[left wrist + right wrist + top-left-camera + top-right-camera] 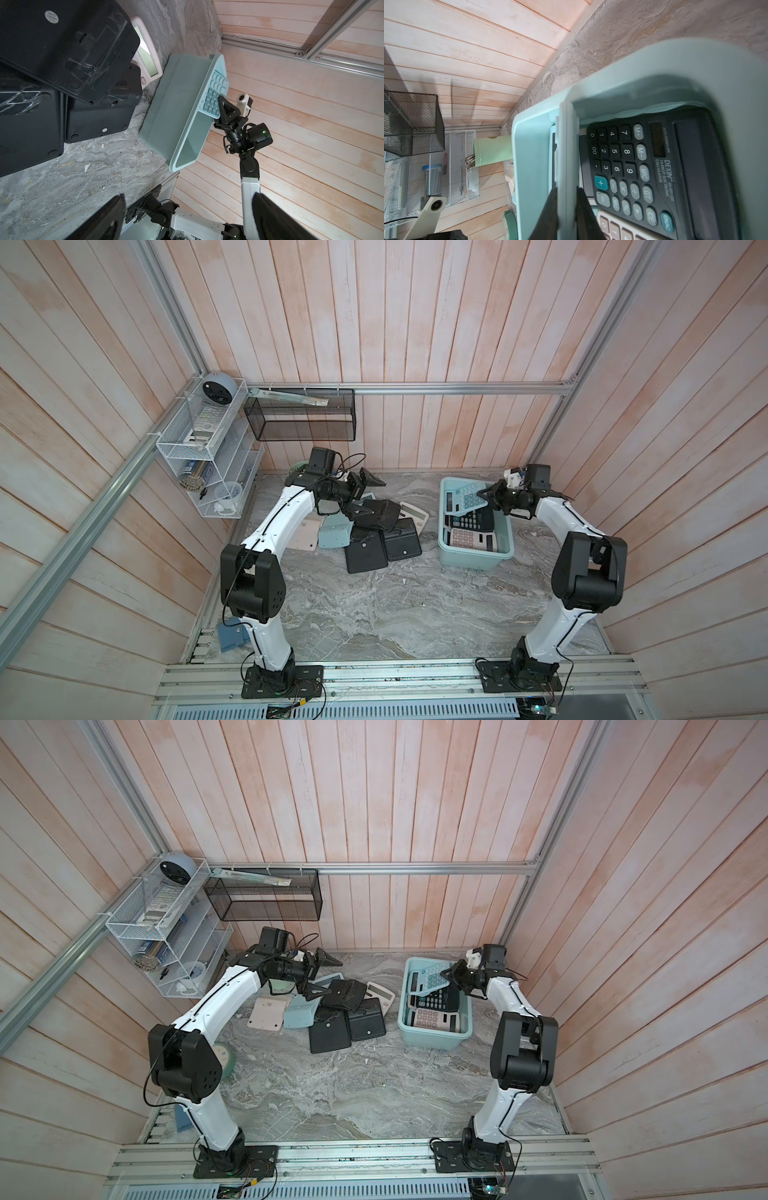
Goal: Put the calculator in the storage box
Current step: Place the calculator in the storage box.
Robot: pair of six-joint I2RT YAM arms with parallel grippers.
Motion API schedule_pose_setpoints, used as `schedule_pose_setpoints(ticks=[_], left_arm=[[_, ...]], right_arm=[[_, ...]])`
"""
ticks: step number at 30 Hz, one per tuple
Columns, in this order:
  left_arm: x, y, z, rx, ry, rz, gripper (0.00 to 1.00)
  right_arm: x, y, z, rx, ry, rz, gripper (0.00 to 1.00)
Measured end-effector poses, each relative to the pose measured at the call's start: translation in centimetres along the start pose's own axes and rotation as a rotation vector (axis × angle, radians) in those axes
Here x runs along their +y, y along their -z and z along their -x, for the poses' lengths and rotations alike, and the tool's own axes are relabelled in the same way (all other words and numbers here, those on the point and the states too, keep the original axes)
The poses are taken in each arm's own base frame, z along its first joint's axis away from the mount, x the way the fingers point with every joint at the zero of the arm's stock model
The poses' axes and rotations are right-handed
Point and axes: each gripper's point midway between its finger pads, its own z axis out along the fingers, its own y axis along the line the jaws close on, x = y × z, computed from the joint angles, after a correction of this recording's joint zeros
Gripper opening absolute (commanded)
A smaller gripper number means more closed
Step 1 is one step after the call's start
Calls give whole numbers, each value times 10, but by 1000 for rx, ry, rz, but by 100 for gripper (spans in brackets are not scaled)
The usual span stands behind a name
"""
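Next, my right gripper will stay over the storage box and open, releasing the tilted light teal calculator onto the black calculator (475,519) (640,170), since the box's opening lies beneath it.
The storage box (478,560) (432,1038) is a light teal tub at the right of the marble table. My right gripper (488,495) (451,973) (566,191) is shut on a light teal calculator (465,497) (214,95), holding it tilted over the box's far end. In the right wrist view this calculator (566,145) shows edge-on between the fingers. A black calculator (469,522) (643,166) and a beige-keyed one (473,539) lie inside the box. My left gripper (365,495) (322,975) (191,218) is open above a black face-down calculator (376,514), with nothing between its fingers.
A pile of several calculators lies left of the box: black ones (365,556), a white one (413,514), a teal one (334,533). A black mesh basket (301,418) and a white wire shelf (208,448) hang on the back left wall. A mint-green cup (494,151) stands at the back left of the table.
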Motion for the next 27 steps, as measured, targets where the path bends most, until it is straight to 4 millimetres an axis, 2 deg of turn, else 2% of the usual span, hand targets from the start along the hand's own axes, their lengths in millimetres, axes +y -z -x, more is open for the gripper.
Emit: schedule_pose_setpoints(ticks=[3,8,11,18,21,27], left_arm=[[0,1,1,-2,1,0,100],[2,1,3,-5,4,1,100],[4,-1,5,-3,11,5,100],[11,-6,9,3,30,19,100],[11,-6,9,1,29,19,100],[11,-6,10,-4,29,23,100]], right_arm=[[-4,-5,-2,7,11,-16,2],[-9,-9,-4,7,28,-44,27],[-11,-7,-4,4,41,-72,36],[-7,9,15,-36,76,-162,43],[-13,17,20,-49,75,-219,43],[-23,27,17,-33,83,-305,40]])
